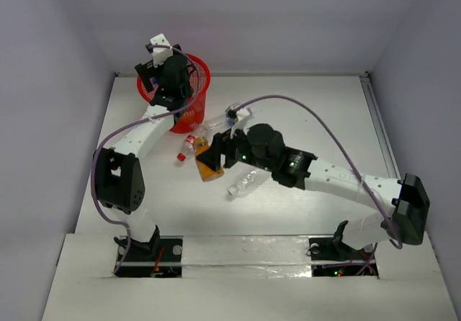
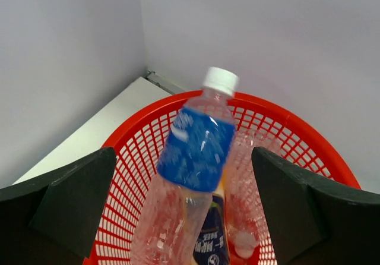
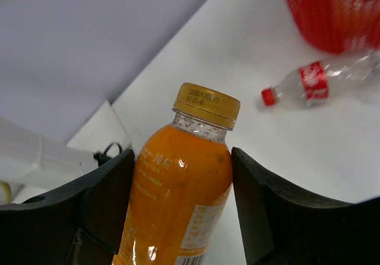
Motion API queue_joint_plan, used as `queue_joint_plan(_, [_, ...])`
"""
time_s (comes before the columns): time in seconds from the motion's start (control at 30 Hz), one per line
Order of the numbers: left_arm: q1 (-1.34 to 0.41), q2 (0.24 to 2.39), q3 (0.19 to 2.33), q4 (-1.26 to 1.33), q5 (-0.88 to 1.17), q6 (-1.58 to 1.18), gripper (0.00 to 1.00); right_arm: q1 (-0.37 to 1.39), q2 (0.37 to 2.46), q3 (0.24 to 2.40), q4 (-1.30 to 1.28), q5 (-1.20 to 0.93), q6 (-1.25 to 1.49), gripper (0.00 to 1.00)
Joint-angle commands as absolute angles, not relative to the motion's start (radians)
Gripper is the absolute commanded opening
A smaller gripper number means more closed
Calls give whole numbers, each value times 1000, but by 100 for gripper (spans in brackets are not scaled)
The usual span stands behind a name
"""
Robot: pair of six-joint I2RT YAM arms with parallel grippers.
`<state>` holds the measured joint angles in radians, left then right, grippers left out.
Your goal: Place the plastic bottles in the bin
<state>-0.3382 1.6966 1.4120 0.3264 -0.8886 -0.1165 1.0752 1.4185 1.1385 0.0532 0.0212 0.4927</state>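
Observation:
The bin's opening (image 1: pixel 193 75) is outward of the robot's right gripper, so the gripper will next carry the orange bottle up and outward past the bin's raised rim and release it over the opening.
My left gripper (image 2: pixel 183 161) hangs open above the red mesh bin (image 2: pixel 285 122), its jaws wide apart. A clear blue-labelled bottle (image 2: pixel 196 149) with a white cap drops loose between them, blurred, touching neither finger, on its way into the bin. Below it lie a clear bottle (image 2: pixel 246 217) and a dark-labelled one (image 2: pixel 212 241). My right gripper (image 3: pixel 183 155) is shut on the stubby orange bottle (image 3: pixel 181 182), both pads against its sides, above the table near the middle (image 1: pixel 207 164). A red-labelled bottle (image 1: pixel 187 148) and a clear bottle (image 1: pixel 248 181) lie on the table.
The bin (image 1: pixel 202 73) stands at the table's back left corner, close to the walls. Another clear bottle (image 1: pixel 216 124) lies just right of the bin, near the right arm's cable. The right arm stretches across the table's middle.

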Motion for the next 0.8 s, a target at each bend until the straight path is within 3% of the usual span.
queue_joint_plan(0.0, [-333, 1592, 1442, 279, -832, -179, 99, 996, 1384, 1212, 74, 46, 456, 50])
queue_joint_plan(0.13, [-333, 1511, 1427, 192, -756, -276, 99, 914, 1405, 1258, 106, 20, 446, 50])
queue_joint_plan(0.3, [-333, 1352, 1402, -79, -583, -483, 99, 827, 1575, 1435, 137, 28, 436, 49])
queue_joint_plan(0.47, [-344, 1120, 1264, -178, -246, -647, 99, 793, 1788, 1784, 124, 63, 423, 50])
queue_joint_plan(0.77, [-362, 876, 1080, -143, 104, -819, 99, 741, 2309, 2466, -20, 86, 455, 53])
